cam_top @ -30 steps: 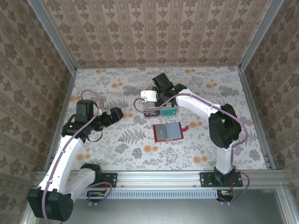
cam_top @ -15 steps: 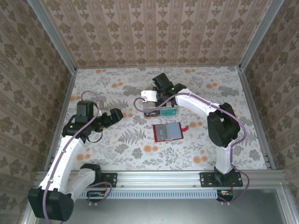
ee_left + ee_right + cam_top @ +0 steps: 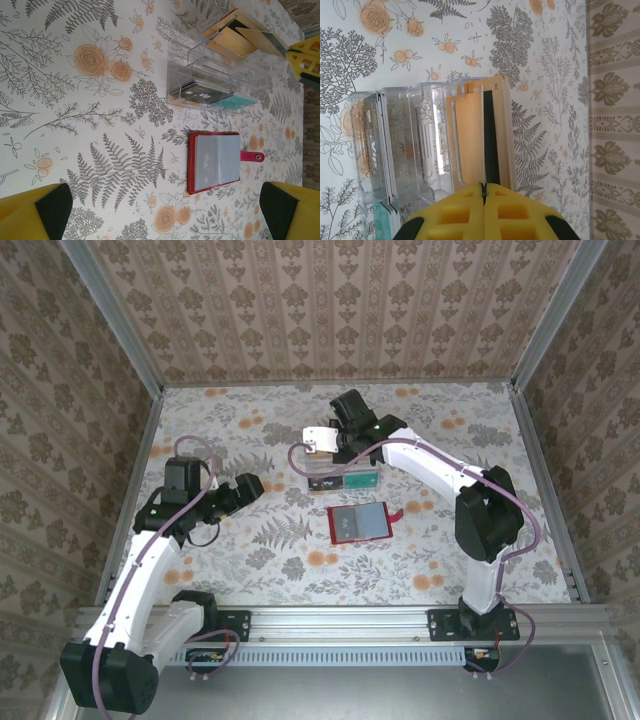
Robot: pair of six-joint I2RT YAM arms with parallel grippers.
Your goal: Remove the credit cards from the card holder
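My right gripper should next lower the tan credit card into the tray's end section and let go of it, because that section is below my gripper.
The card holder, a red wallet, lies open on the table with its grey-blue inside up and its red tab to the right; the left wrist view shows it between my open fingers. My left gripper hovers to its left, empty. My right gripper is shut on a tan credit card, held over the clear tray. A tan card with a dark stripe lies in the tray's end compartment.
The clear compartment tray holds several other cards, dark and teal ones at its near end. Patterned walls close in the table on three sides. Floral tabletop lies bare in front of the wallet.
My right gripper has risen slightly with the tan credit card, still over the tray. The left arm and the wallet have stayed put.
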